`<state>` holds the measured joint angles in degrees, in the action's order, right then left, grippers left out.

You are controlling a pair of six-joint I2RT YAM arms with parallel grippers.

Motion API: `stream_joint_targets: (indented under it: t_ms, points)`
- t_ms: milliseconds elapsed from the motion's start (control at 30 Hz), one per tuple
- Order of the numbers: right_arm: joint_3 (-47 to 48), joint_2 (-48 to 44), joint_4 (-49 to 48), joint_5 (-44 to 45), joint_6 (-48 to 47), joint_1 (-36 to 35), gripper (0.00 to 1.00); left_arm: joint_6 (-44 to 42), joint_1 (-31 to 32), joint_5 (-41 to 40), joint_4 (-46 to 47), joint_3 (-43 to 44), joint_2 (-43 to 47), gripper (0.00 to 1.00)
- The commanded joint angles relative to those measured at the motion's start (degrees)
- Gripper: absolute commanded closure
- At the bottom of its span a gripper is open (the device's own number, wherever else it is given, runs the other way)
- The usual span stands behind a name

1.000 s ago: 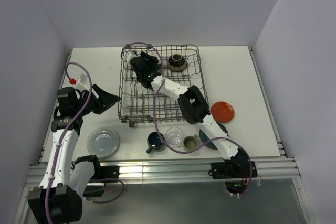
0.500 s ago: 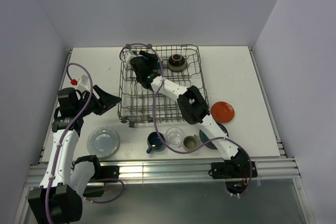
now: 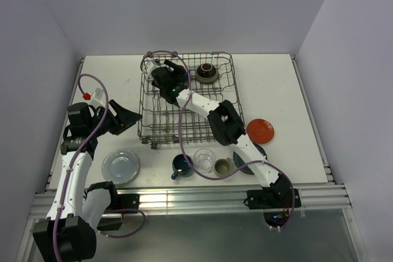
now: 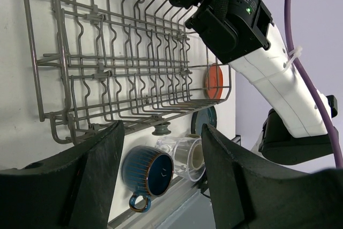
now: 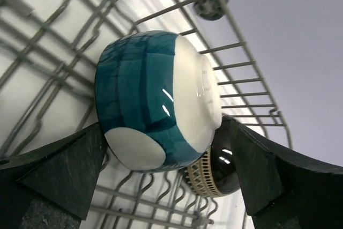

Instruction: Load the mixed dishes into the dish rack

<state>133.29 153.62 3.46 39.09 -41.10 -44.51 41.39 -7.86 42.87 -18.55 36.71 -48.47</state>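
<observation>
Next, my left gripper comes back and down to the open blue mug, below and to its right in the top view. There it straddles the mug's plate-side rim (image 3: 174, 164) (image 4: 148, 179).
The grey wire dish rack (image 3: 161, 128) stands mid-table. My right gripper (image 3: 167, 78) reaches into its far left part, open around a teal-and-white bowl (image 5: 155, 100) resting upside down between the fingers on the tines. A brown bowl (image 3: 207, 73) sits in the rack's far right corner, right behind the teal-and-white bowl in the right wrist view (image 5: 225, 172). My left gripper (image 3: 127, 118) is open and empty, left of the rack. A blue mug (image 3: 182, 165), clear glass (image 3: 204, 159) and beige cup (image 3: 222, 165) stand in front of the rack.
A pale plate (image 3: 121, 165) lies near left. An orange-red plate (image 3: 260, 130) lies right of the rack, and a teal plate (image 3: 249, 162) is partly under the right arm. The right arm (image 3: 227, 124) crosses the rack's near right corner. Walls enclose the table.
My right gripper has opened wider around the bowl. The left arm has not moved.
</observation>
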Motion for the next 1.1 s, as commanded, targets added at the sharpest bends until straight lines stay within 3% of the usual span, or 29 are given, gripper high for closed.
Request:
stream_joint_targets:
  t_ms: [0,467,633,733,867,1067]
  points:
    - [-0.75,-6.66,0.74,-1.73,3.83,-1.72,0.00,-0.87,-0.23,1.25,-0.61,2.40,1.36,0.35]
    - [-7.69,-16.33,8.48,-11.49,18.50,-3.92,0.00,-3.15,-0.23,-3.23,-9.83,7.31,3.03,0.35]
    - [-19.27,-28.62,7.52,-11.95,29.81,-4.00,0.00,-5.97,1.96,-6.39,-15.82,10.22,4.16,0.37]
    - [-26.38,-37.58,10.50,-5.38,40.02,-4.27,0.00,-3.69,6.00,-10.34,-16.26,9.09,6.62,0.38]
    - [-36.07,-50.32,20.33,0.10,56.62,-4.27,0.00,0.26,19.67,-17.72,-15.38,7.15,4.79,0.41]
    - [-59.70,-76.51,29.49,-6.47,76.50,-4.27,0.00,9.23,36.82,-30.64,-13.71,5.57,5.57,0.43]
